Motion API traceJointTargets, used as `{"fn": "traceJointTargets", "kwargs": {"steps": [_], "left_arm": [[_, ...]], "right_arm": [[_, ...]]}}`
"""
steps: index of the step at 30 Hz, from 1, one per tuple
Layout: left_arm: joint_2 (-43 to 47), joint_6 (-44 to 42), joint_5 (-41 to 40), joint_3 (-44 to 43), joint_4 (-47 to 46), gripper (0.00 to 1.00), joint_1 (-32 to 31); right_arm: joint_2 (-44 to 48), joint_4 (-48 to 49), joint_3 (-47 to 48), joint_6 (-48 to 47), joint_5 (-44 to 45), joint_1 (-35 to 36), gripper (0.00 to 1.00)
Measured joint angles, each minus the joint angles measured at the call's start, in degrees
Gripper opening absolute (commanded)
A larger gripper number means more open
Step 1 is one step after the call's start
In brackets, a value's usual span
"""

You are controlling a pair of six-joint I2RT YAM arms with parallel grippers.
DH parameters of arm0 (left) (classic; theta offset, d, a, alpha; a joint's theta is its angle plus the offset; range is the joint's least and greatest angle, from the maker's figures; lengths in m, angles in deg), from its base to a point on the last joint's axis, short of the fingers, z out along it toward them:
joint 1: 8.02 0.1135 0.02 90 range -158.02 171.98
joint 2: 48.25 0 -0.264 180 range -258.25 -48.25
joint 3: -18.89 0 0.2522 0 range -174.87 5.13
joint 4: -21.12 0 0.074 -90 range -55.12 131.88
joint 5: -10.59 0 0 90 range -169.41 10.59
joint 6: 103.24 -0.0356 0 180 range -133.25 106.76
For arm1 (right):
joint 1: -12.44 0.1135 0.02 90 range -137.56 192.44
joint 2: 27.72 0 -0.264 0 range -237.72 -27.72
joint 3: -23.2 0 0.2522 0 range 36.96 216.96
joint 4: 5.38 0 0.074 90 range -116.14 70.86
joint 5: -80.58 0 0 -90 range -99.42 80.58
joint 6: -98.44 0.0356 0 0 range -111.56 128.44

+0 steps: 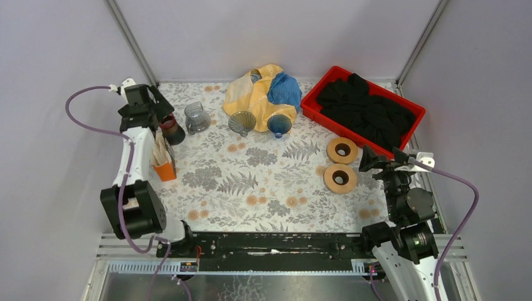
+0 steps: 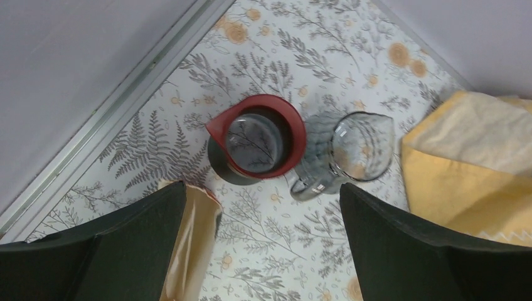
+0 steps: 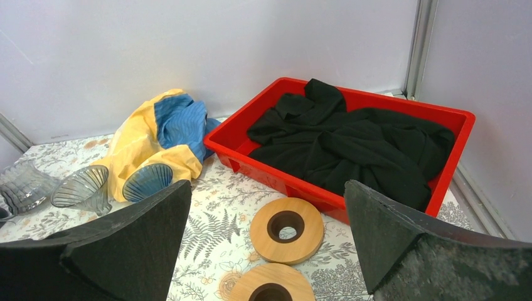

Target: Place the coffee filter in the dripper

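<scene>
My open left gripper moves down onto the pointed spout of the red rim next, because the carafe still stands well below its empty, parted fingers.
Beige paper coffee filters stand bunched in an orange holder at the left of the table. In the left wrist view the filters lie against the inner side of the left finger. My left gripper hangs open above them, empty. A grey glass dripper and a blue dripper sit at the back centre. My right gripper is open and empty at the right, far from both drippers.
A red-rimmed dark carafe and a glass pitcher stand just beyond the left gripper. A yellow and blue cloth lies behind the drippers. A red tray holds black cloth. Two wooden rings lie before the right gripper.
</scene>
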Motion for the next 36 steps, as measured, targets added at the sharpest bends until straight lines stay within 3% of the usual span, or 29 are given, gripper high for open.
{"fn": "traceJointTargets", "kwargs": {"steps": [5, 13, 27, 36], "left_arm": [[-5.9, 0.2, 2.8, -3.0, 0.7, 0.99, 4.1], [-16.9, -1.4, 9.0, -12.3, 3.7, 0.85, 9.5], [-27.6, -8.9, 15.9, -23.0, 11.1, 0.7, 9.5], [-30.5, -10.2, 18.2, -23.6, 13.3, 0.59, 9.5]], "right_arm": [[0.4, 0.1, -0.1, 0.0, 0.0, 0.2, 0.99], [0.5, 0.3, -0.4, -0.2, 0.1, 0.6, 0.99], [0.5, 1.2, -1.0, -0.9, 1.1, 1.7, 0.99], [0.5, 1.2, -1.1, -1.0, 1.5, 1.7, 0.99]]}}
